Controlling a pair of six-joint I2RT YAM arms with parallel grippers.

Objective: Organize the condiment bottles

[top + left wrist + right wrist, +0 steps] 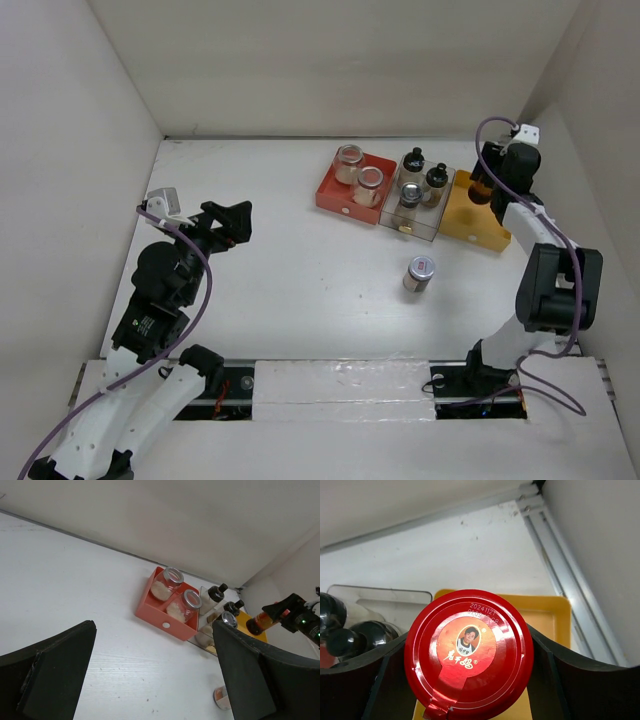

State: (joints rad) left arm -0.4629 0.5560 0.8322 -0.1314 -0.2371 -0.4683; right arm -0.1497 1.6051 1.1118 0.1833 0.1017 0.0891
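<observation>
I will move my right gripper gently down and toward the clear tray (405, 220), onto the yellow tray's far corner (464, 188), and let go of the dark jar, because this tray is empty.
My right gripper (483, 183) is shut on a dark jar with a red lid (469, 630), held over the back of the yellow tray (470, 215); I cannot tell if it touches the tray floor. Two silver-lidded jars (348, 160) (370, 184) with pale contents stand in the red tray (335, 195). The clear tray (405, 220) holds two black-capped bottles (413, 160) (435, 179) and a silver-lidded jar (410, 194). One silver-lidded jar (420, 272) stands loose on the table. My left gripper (226, 222) is open and holds nothing, far left of the trays.
The three trays sit side by side at the back right, close to the right wall (600, 150) and the back wall. White walls close the table on the left, back and right. Each arm's purple cable (200, 300) loops beside it.
</observation>
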